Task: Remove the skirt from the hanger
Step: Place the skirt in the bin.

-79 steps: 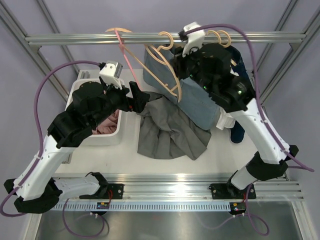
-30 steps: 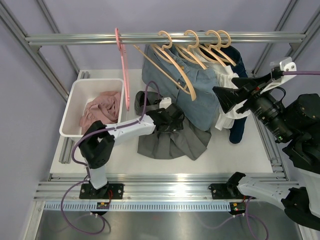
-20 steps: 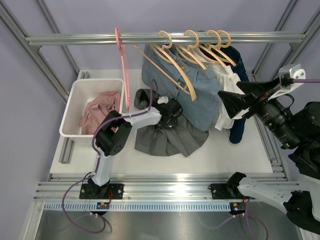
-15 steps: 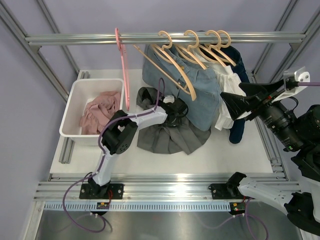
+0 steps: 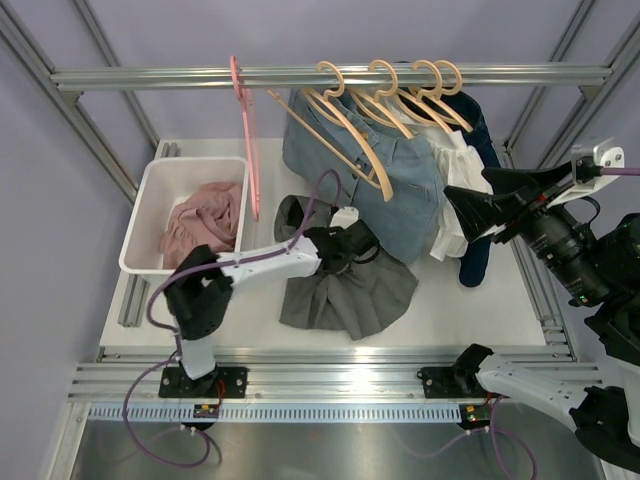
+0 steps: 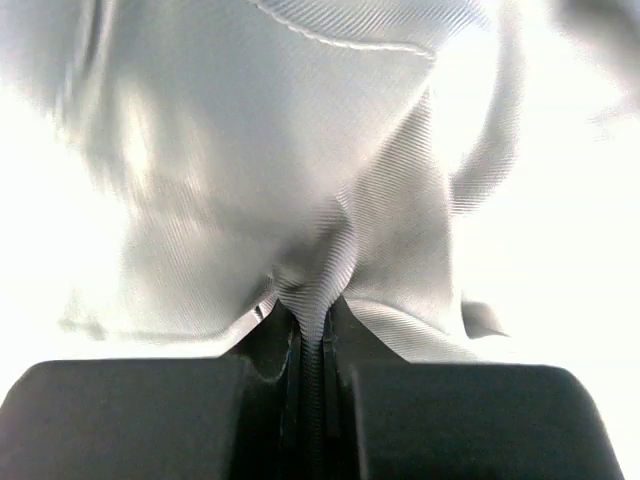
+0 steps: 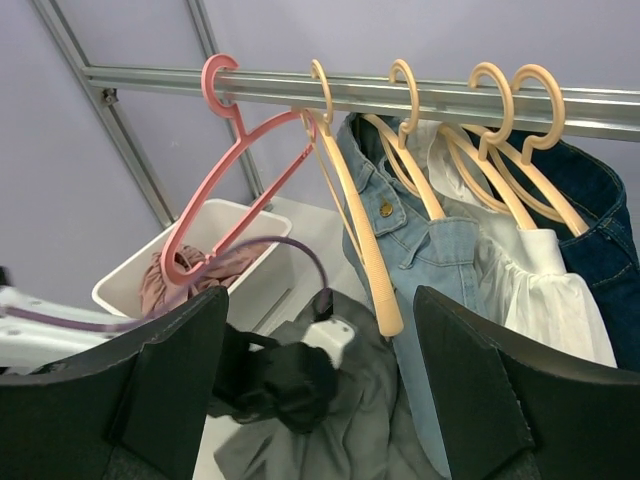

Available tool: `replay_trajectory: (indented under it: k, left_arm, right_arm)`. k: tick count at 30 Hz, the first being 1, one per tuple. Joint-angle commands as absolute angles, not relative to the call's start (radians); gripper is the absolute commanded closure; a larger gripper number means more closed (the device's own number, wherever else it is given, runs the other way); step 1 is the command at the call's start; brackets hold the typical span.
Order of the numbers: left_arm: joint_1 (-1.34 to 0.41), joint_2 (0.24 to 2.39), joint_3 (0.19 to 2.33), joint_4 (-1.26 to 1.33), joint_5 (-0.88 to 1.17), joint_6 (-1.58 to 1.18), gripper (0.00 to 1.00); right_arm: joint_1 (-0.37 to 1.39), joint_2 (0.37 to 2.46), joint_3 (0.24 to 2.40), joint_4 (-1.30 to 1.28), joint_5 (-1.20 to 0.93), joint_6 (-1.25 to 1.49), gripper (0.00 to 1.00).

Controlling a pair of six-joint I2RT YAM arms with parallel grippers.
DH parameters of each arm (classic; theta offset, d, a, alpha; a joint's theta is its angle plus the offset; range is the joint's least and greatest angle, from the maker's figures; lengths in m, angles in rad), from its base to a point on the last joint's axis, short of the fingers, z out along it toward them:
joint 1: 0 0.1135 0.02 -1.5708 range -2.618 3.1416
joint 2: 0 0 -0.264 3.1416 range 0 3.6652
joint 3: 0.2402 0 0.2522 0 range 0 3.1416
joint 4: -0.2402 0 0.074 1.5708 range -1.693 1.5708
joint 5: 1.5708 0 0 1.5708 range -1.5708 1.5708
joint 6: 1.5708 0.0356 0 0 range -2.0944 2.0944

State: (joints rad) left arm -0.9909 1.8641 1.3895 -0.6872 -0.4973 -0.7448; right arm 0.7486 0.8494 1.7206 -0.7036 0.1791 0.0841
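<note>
The skirt [image 5: 350, 292] is off every hanger, so my left gripper will next rise and go left in the top view, over the white bin, to release it.
The grey skirt [image 5: 350, 292] lies crumpled on the white table, off any hanger. My left gripper [image 5: 352, 246] rests on its upper edge, shut on a fold of the cloth. In the left wrist view the gripper [image 6: 312, 340] has grey fabric [image 6: 330, 200] pinched between closed jaws. An empty wooden hanger [image 5: 345, 135] and an empty pink hanger [image 5: 243, 120] hang on the rail [image 5: 200, 77]. My right gripper [image 5: 458, 207] is raised at the right, open and holding nothing. From the right wrist, that gripper [image 7: 320, 330] looks across at the rail and the hangers, with the skirt [image 7: 385, 420] low in view.
A white bin [image 5: 190, 163] with pink cloth [image 5: 200, 220] stands at the left. A denim jacket [image 5: 400, 190], a white blouse [image 5: 455, 170] and dark jeans [image 5: 478, 260] hang on more wooden hangers at the right. Frame posts stand at the corners.
My left gripper has gone from open to shut on the skirt. The skirt has been tugged and spread a little toward the near edge. The right arm has moved out to the right.
</note>
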Motion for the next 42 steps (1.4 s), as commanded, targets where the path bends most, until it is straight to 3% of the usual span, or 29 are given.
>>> replay_trajectory:
  k: [1,7,12,18,29,34,42]
  left_arm:
    - [-1.075,1.545,1.427,-0.744,-0.595,-0.700,1.00]
    - [-1.138,1.229,1.571,-0.736,-0.555,-0.560,1.00]
    - [-1.138,1.172,1.852,-0.801,-0.488,-0.431,1.00]
    - [-1.138,1.132,2.011,-0.786,-0.784,-0.185,1.00]
    - [-1.138,0.890,1.818,-0.165,-0.752,0.279,1.00]
    - [-1.138,0.857,1.818,-0.237,-0.696,0.287,1.00]
    - [-1.138,0.701,1.602,-0.097,-0.888,0.326,1.00]
  right_arm:
    - [0.747,0.874,1.747,-0.719,0.238,0.095,0.16]
    - [0.747,0.908,1.744,-0.706,0.250,0.104,0.16]
    - [0.747,0.949,1.799,-0.704,0.242,0.106,0.15]
    - [0.747,0.974,1.802,-0.677,0.221,0.112,0.15]
    - [0.747,1.017,1.827,-0.686,0.206,0.112,0.15]
    - [0.747,1.028,1.829,-0.689,0.206,0.115,0.15]
    - [0.747,1.037,1.827,-0.687,0.183,0.127,0.15]
